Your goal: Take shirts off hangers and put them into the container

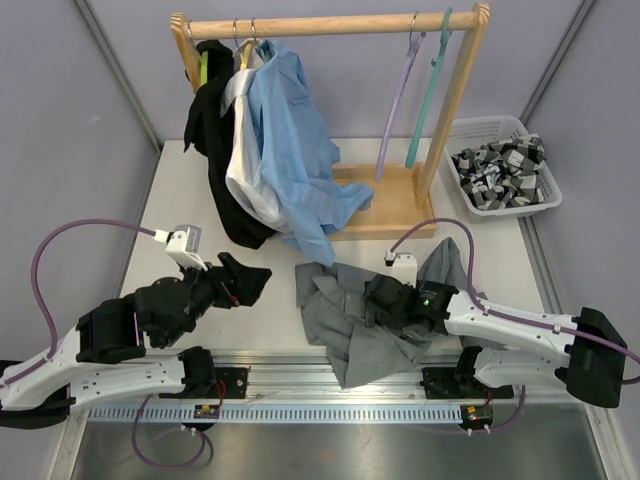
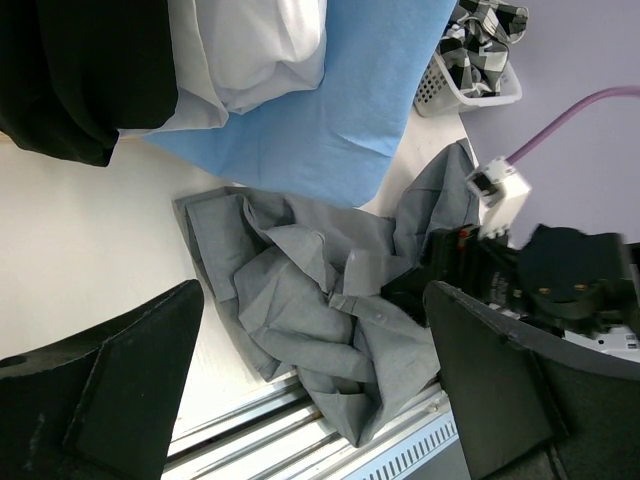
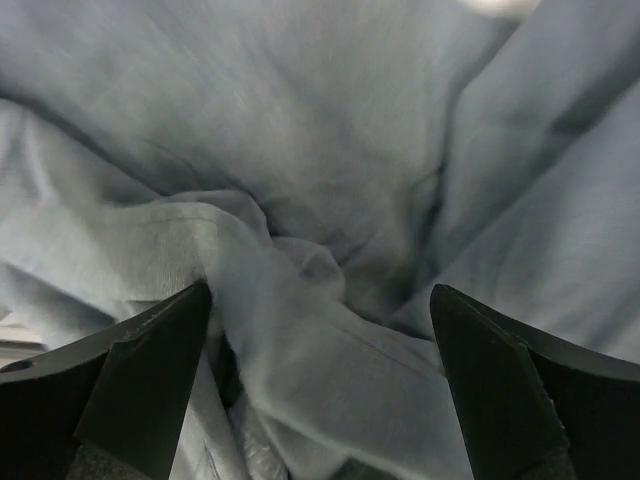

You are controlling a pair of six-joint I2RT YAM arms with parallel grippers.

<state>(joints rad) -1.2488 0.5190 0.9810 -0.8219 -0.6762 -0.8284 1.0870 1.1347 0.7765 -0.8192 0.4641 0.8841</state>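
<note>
The fold of cloth (image 1: 366, 324) already runs between the open fingers of my right gripper. My right gripper will push down into the grey shirt and close on that fold.
A crumpled grey shirt (image 1: 335, 315) lies on the table's near edge, off any hanger. My right gripper (image 1: 372, 300) is pushed down into it, jaws wide open, with a ridge of grey cloth (image 3: 300, 300) between the fingertips (image 3: 160, 360). My left gripper (image 1: 250, 280) hovers open to the left of the shirt, which fills the right wrist view (image 2: 300, 290). Light blue (image 1: 295, 150), white (image 1: 245, 170) and black (image 1: 212, 140) shirts hang on the rail. Lilac (image 1: 395, 110) and teal (image 1: 428, 100) hangers hang bare. The white container (image 1: 480, 128) holds a checked shirt (image 1: 500, 170).
The wooden rack (image 1: 330, 24) stands mid-table, its base (image 1: 390, 205) just behind the grey shirt. The metal mounting rail (image 1: 330, 385) runs along the near edge, with the shirt's hem draped over it. A purple cable (image 1: 455, 235) loops above my right wrist.
</note>
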